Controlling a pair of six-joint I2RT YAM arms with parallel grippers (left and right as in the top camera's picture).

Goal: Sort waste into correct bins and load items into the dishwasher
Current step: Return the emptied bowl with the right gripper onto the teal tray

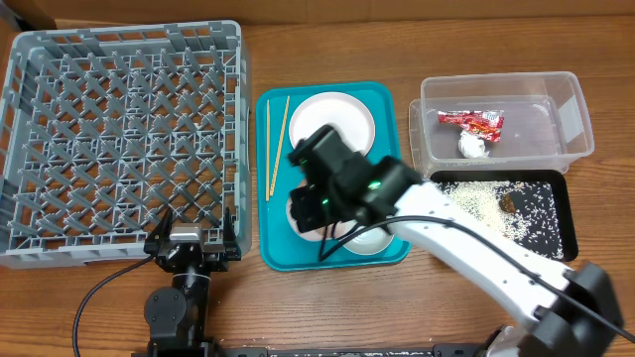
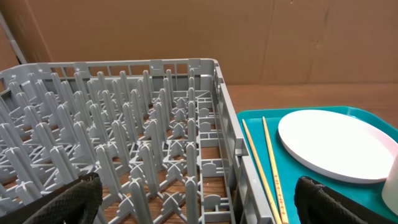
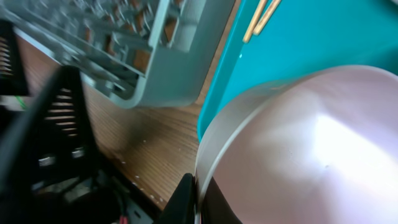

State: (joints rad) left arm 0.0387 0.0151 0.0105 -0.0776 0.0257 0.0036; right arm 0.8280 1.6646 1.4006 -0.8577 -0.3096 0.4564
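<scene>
The spot at the tray's near corner (image 1: 279,236) is bare, so my right gripper should next move toward the grey dish rack (image 1: 119,139) and down to release the bowl there.
My right gripper (image 1: 316,206) hangs over the teal tray (image 1: 273,248) and is shut on the rim of a pale pink-white bowl (image 3: 298,143), one finger outside the rim (image 3: 198,194). That bowl (image 1: 298,212) is mostly hidden under the arm in the overhead view. A second bowl (image 1: 373,239) sits beside it. The plate (image 1: 335,119) and chopsticks (image 1: 273,149) lie on the tray. The grey dish rack (image 1: 119,139) stands at the left. My left gripper (image 1: 193,244) is open and empty at the rack's near right corner (image 2: 199,202). The cup is partly visible at the right edge of the left wrist view.
A clear tub (image 1: 573,119) at the back right holds the red wrapper (image 1: 474,121) and white tissue (image 1: 473,146). The black tray (image 1: 556,226) in front of it holds rice grains (image 1: 481,203) and brown bits (image 1: 508,203). Plate (image 2: 336,143) and chopsticks (image 2: 268,168) also show in the left wrist view.
</scene>
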